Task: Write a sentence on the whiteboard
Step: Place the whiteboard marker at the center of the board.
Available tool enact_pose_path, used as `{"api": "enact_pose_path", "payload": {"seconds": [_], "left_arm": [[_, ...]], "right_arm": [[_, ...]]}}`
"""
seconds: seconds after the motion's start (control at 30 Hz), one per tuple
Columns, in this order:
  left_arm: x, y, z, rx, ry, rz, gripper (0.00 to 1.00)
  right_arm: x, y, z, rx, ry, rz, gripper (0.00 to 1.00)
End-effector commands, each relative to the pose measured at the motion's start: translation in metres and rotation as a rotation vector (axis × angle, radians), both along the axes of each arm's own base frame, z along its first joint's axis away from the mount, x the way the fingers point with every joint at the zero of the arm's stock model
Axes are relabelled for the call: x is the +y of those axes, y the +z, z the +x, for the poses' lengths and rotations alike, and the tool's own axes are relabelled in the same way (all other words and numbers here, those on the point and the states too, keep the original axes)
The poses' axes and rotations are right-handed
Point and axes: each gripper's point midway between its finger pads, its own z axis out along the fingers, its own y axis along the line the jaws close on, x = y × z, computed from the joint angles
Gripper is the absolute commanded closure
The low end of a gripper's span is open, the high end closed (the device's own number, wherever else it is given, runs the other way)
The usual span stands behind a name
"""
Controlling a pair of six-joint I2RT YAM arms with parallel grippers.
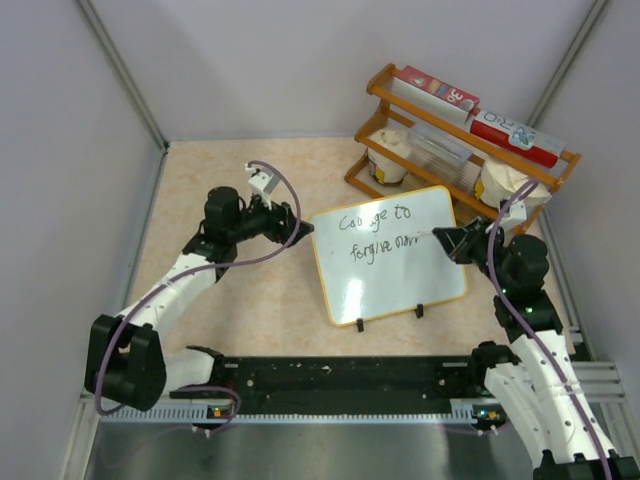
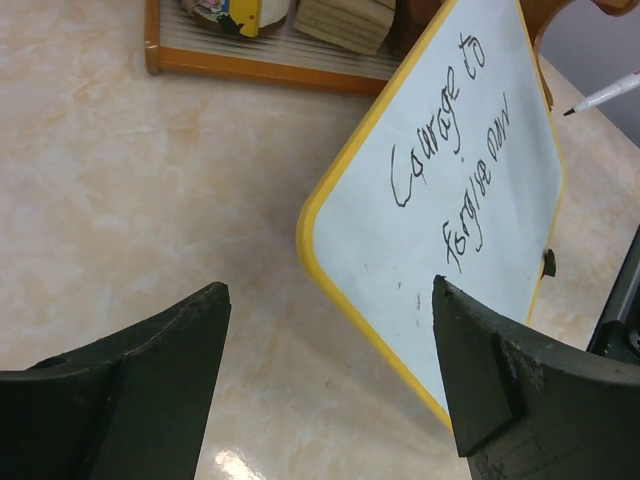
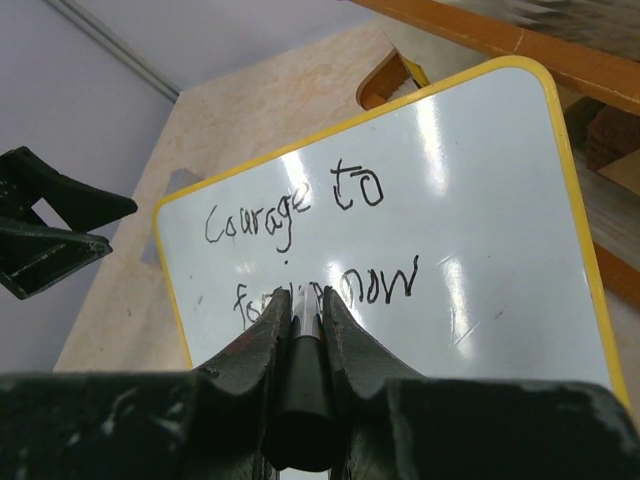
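Observation:
I need to move my right gripper back and down to the table between the whiteboard's black feet and the bar, because the sentence [image 1: 378, 232] is complete on the whiteboard.
The whiteboard [image 1: 400, 290], white with a yellow rim and two black feet, stands tilted at mid table. The sentence [image 1: 378, 232] reads "Courage to" over "forgive now" in black marker. My right gripper [image 1: 452, 243] is shut on a marker [image 3: 305, 385] with a black body and white front, pointing at the right end of the lower line. I cannot tell whether the tip touches the board. My left gripper [image 1: 300, 226] is open and empty, just left of the board's left edge. The left wrist view shows the board [image 2: 400, 270], the sentence [image 2: 450, 160] and the marker tip [image 2: 600, 97].
A wooden rack [image 1: 372, 180] with boxes, cups and a clear container stands behind the board at the back right. A black rail [image 1: 340, 380] runs along the near edge between the arm bases. Grey walls close in the left, back and right.

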Motion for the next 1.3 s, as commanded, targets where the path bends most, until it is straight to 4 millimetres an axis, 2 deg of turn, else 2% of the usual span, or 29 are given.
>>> {"api": "enact_pose_path", "payload": {"seconds": [0.0,0.07,0.13,0.27,0.33,0.43,0.63,0.67,0.7,0.83,1.0,1.2,1.27], "left_arm": [[0.015,0.03,0.009,-0.137,0.114,-0.026,0.15],[0.02,0.042,0.008,-0.183,0.144,-0.034,0.15],[0.024,0.043,0.007,-0.201,0.164,-0.034,0.14],[0.03,0.059,0.003,-0.269,0.197,-0.059,0.14],[0.028,0.062,-0.001,-0.286,0.179,-0.066,0.14],[0.027,0.07,-0.005,-0.308,0.168,-0.087,0.14],[0.03,0.086,-0.006,-0.353,0.19,-0.122,0.12],[0.03,0.088,-0.006,-0.361,0.195,-0.126,0.11],[0.03,0.09,-0.006,-0.365,0.197,-0.131,0.01],[0.03,0.098,-0.006,-0.408,0.194,-0.15,0.01],[0.031,0.101,-0.004,-0.418,0.208,-0.156,0.01],[0.03,0.097,0.002,-0.401,0.218,-0.169,0.01],[0.029,0.096,0.004,-0.39,0.219,-0.169,0.01]], "right_arm": [[0.007,0.021,-0.009,-0.004,0.043,0.023,1.0],[0.014,0.016,-0.015,0.028,0.081,0.053,1.0],[0.021,0.011,-0.021,0.066,0.126,0.077,1.0],[0.035,-0.009,-0.036,0.192,0.193,0.17,1.0],[0.042,-0.02,-0.044,0.253,0.234,0.205,1.0],[0.044,-0.051,-0.054,0.384,0.241,0.218,1.0],[0.047,-0.086,-0.077,0.555,0.258,0.235,1.0],[0.046,-0.096,-0.084,0.602,0.254,0.239,1.0],[0.046,-0.101,-0.089,0.624,0.256,0.241,1.0],[0.046,-0.137,-0.111,0.767,0.254,0.245,1.0],[0.043,-0.158,-0.128,0.852,0.232,0.246,1.0],[0.038,-0.176,-0.136,0.898,0.202,0.219,1.0],[0.035,-0.182,-0.137,0.909,0.187,0.21,0.97]]}}
